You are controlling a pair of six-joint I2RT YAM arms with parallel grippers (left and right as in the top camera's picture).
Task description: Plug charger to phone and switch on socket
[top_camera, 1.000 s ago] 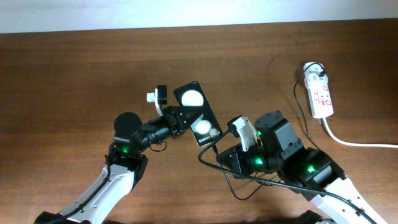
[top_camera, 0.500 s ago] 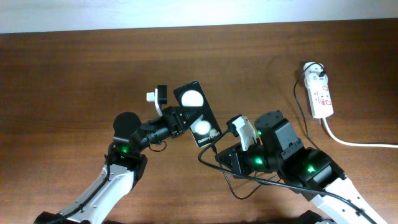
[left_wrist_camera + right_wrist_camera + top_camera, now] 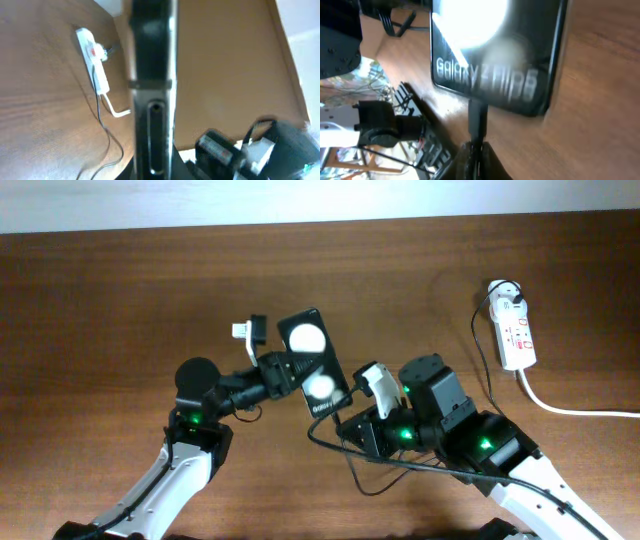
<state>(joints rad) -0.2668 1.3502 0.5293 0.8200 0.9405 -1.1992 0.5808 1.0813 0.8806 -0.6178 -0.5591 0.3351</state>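
The plug tip meets the phone's lower end, so I will next turn my left gripper to straighten the phone and bring it down onto the wood.
My left gripper (image 3: 283, 374) is shut on the phone (image 3: 313, 361), a glossy black slab with two white spots, held tilted above the table; in the left wrist view its edge (image 3: 152, 75) fills the middle. My right gripper (image 3: 347, 424) is shut on the black plug tip of the charger (image 3: 478, 117), which meets the phone's lower end (image 3: 495, 55). The thin black cable (image 3: 370, 470) loops under the right arm. The white adapter (image 3: 507, 295) sits in the socket (image 3: 515, 330), a white strip at far right, which also shows in the left wrist view (image 3: 92, 57).
The socket's thick white cord (image 3: 575, 410) runs off the right edge. The black cable (image 3: 485, 350) trails down the table left of the strip. A pale wall borders the table's far edge.
Both arms have shifted a little left. The phone has moved left with the left gripper, and the right gripper has followed with the plug, closing up to the phone's lower end.
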